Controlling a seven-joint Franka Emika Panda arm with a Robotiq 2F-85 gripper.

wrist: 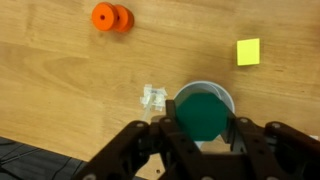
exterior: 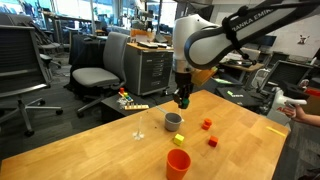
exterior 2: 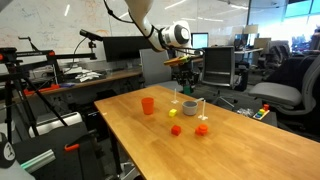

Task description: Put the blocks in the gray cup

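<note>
The green block is over the gray cup's opening [exterior: 173,117] but still above the cup's rim, so the gripper will lower the block toward the opening next and then open.
My gripper [wrist: 203,128] is shut on a green block [wrist: 203,113], which hangs right above the gray cup [wrist: 226,98]; the block covers most of the cup's opening. In both exterior views the gripper [exterior: 181,99] [exterior 2: 184,84] hovers a little above the gray cup [exterior: 174,121] [exterior 2: 188,108]. A yellow block [wrist: 248,52] [exterior 2: 175,129] lies on the table beside the cup. One red block lies farther out, and an orange-red piece [wrist: 112,17] lies apart from the cup.
A bright orange-red cup [exterior: 178,163] [exterior 2: 148,105] stands upright on the wooden table [exterior: 110,150]. A small clear plastic piece [wrist: 153,97] lies just beside the gray cup. Office chairs [exterior: 95,75] and desks surround the table; a person's hand [exterior: 300,110] shows at one edge.
</note>
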